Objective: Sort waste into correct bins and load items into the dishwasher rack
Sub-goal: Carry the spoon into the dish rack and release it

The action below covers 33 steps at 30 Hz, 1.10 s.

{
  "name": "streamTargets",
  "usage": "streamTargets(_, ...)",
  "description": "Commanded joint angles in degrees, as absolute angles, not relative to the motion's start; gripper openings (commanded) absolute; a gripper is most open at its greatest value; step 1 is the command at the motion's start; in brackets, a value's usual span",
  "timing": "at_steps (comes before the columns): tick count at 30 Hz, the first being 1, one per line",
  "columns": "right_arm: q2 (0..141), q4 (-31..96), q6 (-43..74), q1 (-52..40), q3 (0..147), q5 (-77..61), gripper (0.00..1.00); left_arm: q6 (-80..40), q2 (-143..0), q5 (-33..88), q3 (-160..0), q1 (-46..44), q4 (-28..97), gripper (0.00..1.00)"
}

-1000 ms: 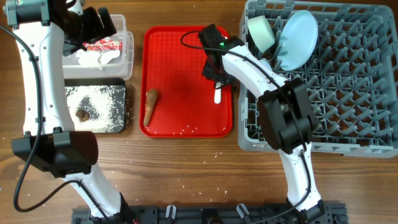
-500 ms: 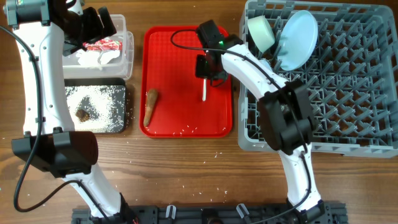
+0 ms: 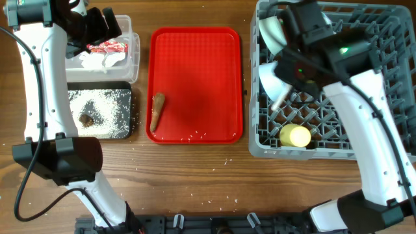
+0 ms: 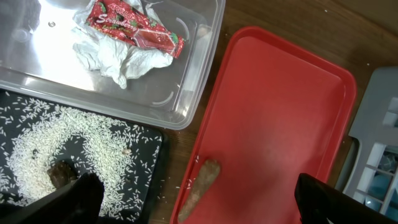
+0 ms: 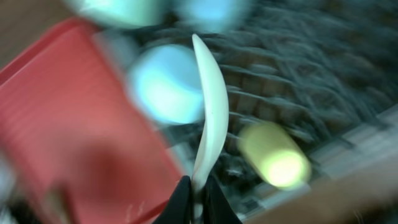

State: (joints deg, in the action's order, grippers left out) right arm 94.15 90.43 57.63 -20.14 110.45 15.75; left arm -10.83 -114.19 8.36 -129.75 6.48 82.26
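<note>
My right gripper moves down and slightly back over the gap next, since the rack is free between the nearer bowl and the yellow cup.
My right gripper [image 3: 289, 81] is shut on the white spoon [image 5: 209, 118] and holds it over the front left of the grey dishwasher rack [image 3: 364, 123]; its fingers pinch the handle in the right wrist view [image 5: 198, 193]. In the rack are a white bowl [image 3: 270, 78], a teal bowl [image 3: 270, 29] and a yellow cup [image 3: 296, 135]; the plate is hidden under my arm. My left gripper [image 3: 94, 26] is open above the clear tub [image 3: 133, 62], which holds the wrapper [image 4: 134, 31] and tissue [image 4: 118, 59]. The black tray [image 3: 127, 97] holds rice [image 3: 104, 107] and the brown lump [image 3: 85, 119]. The brown stick [image 3: 156, 110] lies on the red tray [image 3: 201, 71].
A few rice grains lie on the red tray's front edge [image 3: 195, 136] and on the wooden table [image 3: 227, 161] in front of it. The rack's upright pegs [image 3: 377, 84] fill its right half. The right wrist view is blurred.
My right arm has lifted the spoon off the red tray and swung right over the rack. The white bowl and yellow cup now show. The left arm has not moved.
</note>
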Motion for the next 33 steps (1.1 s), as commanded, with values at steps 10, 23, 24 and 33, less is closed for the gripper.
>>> streamTargets(10, 93.9, 74.8, 90.6, -12.6, 84.4, 14.6, 0.04, -10.8, -114.1, 8.0, -130.0, 6.5, 82.1, 1.00)
streamTargets(23, 93.8, 70.8, 89.8, -12.5, 77.6, 14.3, 0.43, -10.8, -114.1, 8.0, -130.0, 6.5, 82.1, 1.00)
streamTargets(24, 93.5, 70.8, 88.7, -12.5, 77.6, 14.5, 0.43, -10.8, -114.1, 8.0, -130.0, 6.5, 82.1, 1.00)
streamTargets(33, 81.1, 61.2, 52.1, -12.5, 84.0, 19.9, 1.00, -10.8, -114.1, 8.0, -130.0, 6.5, 82.1, 1.00)
